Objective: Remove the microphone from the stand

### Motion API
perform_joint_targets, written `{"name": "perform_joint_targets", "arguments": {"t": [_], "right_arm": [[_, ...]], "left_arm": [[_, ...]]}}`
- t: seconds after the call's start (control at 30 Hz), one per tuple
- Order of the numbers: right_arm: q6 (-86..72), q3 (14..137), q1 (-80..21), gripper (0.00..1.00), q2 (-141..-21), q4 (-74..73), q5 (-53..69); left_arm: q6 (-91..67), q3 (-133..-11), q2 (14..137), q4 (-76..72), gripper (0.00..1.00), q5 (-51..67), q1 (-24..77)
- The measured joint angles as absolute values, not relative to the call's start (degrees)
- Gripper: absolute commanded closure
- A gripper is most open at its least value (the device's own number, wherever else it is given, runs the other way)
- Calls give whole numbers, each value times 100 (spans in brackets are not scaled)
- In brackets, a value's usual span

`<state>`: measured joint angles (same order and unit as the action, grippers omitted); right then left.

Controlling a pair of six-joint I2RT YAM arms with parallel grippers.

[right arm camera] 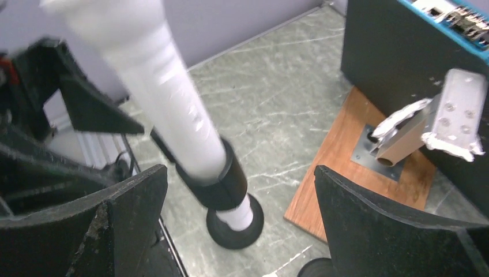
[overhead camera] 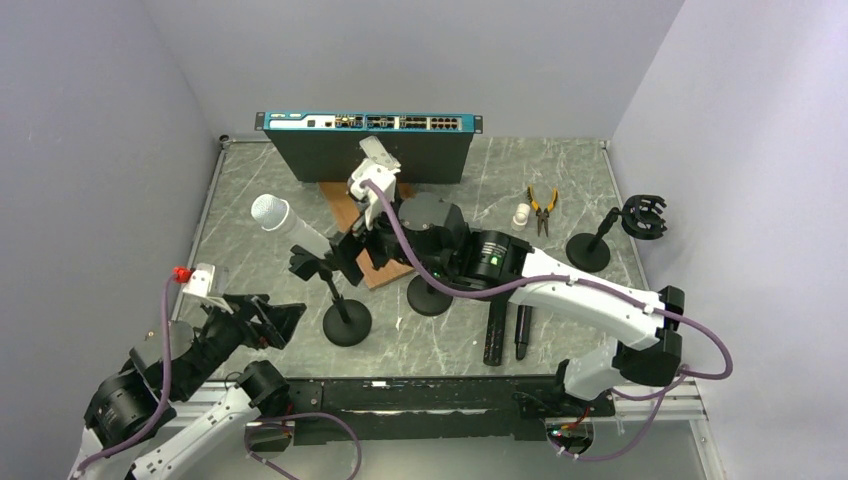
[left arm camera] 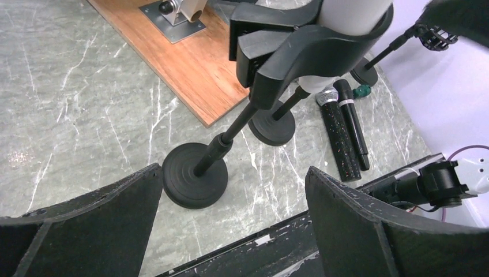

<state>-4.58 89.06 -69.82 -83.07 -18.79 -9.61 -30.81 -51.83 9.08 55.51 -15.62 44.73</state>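
Observation:
My right gripper has the white handle to its left in the top view, so next it needs to move sideways and close on the microphone's white handle below its head [overhead camera: 303,233] [right arm camera: 155,86].
A white microphone [overhead camera: 285,222] leans up to the left in the black clip [overhead camera: 312,262] of a small stand with a round base [overhead camera: 347,322]. My right gripper [overhead camera: 345,252] is open just right of the clip. In the right wrist view the microphone [right arm camera: 167,109] and clip [right arm camera: 222,182] lie between and beyond its spread fingers [right arm camera: 392,225], untouched. My left gripper [overhead camera: 285,322] is open, low and left of the base. In the left wrist view the base [left arm camera: 195,176] shows between its fingers [left arm camera: 369,219], the clip [left arm camera: 300,52] above.
Two black microphones [overhead camera: 495,332] [overhead camera: 522,332] lie near the front edge. A second round base [overhead camera: 430,296] stands right of the stand. A wooden board [overhead camera: 345,212], a blue network switch [overhead camera: 370,140], pliers [overhead camera: 541,208] and another stand with a shock mount [overhead camera: 643,217] sit behind.

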Motion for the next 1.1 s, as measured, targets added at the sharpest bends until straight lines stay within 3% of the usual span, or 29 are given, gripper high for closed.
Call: {"name": "perform_joint_targets", "arguments": {"t": [0.27, 0.57, 0.73, 0.83, 0.97, 1.1], "right_arm": [[-727, 10355, -7502, 6, -9336, -2248, -2620], [-316, 10733, -8263, 10, -10071, -2353, -4335], [429, 11231, -8409, 22, -10543, -2104, -5264], [969, 11334, -8462, 36, -10774, -1778, -5653], [1472, 11343, -8497, 43, -10982, -1520, -5833], [1758, 11343, -8497, 68, -11004, -1356, -5752]], "left_arm": [[-3393, -5175, 650, 5614, 3, -1863, 4473], [-3564, -5159, 532, 5736, 3, -1986, 4473], [-3612, -4960, 504, 5725, 3, -1981, 4473], [-3629, -4904, 469, 5732, 3, -1981, 4473], [-3669, -4904, 458, 5725, 2, -1981, 4473], [-3671, -4897, 451, 5725, 2, -1981, 4473]]}}
